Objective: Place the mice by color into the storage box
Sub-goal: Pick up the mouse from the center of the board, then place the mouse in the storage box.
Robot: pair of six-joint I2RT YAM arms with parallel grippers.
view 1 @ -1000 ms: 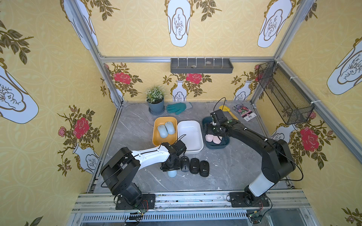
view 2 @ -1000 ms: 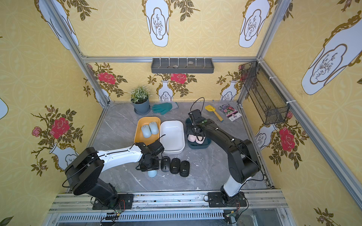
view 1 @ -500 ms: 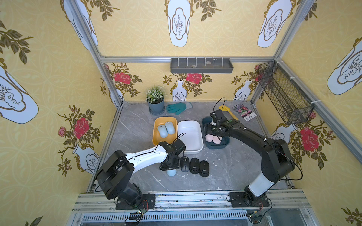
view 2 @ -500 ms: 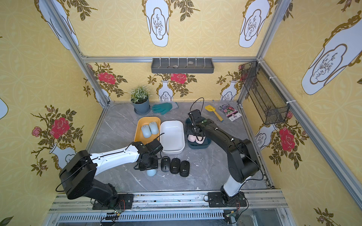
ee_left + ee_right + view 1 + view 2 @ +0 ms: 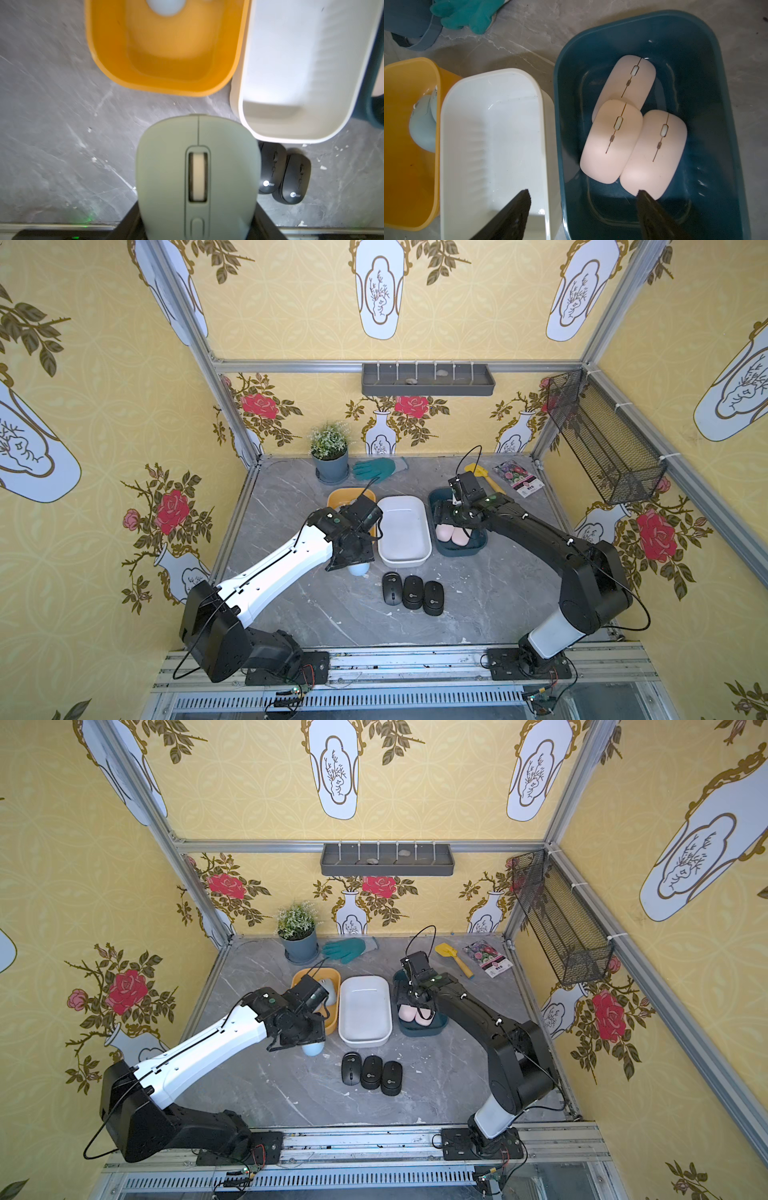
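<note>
My left gripper carries the mouse outward over the bare near part of the yellow box's bottom next and releases it near its pale blue match.
My left gripper (image 5: 197,220) is shut on a pale blue mouse (image 5: 197,166), which hangs well above the table near the front edge of the yellow storage box (image 5: 334,494). The same mouse (image 5: 360,569) pokes out under the left wrist in both top views. Two more pale blue mice (image 5: 330,986) lie in the yellow box. The white box (image 5: 403,556) holds nothing. Three black mice (image 5: 412,592) sit side by side on the table in front of it. Three pale pink mice (image 5: 612,141) lie in the teal box (image 5: 558,104). My right gripper (image 5: 583,193) hangs open over the teal box's near-left rim.
A potted plant (image 5: 330,456), a green glove (image 5: 376,468), a yellow shovel (image 5: 453,959) and a seed packet (image 5: 518,480) lie along the back of the table. A wire basket (image 5: 602,439) hangs on the right wall, and a grey shelf (image 5: 428,379) on the back wall.
My left gripper has carried the pale blue mouse away from beside the black mice, back toward the yellow box. The right arm has stayed still.
</note>
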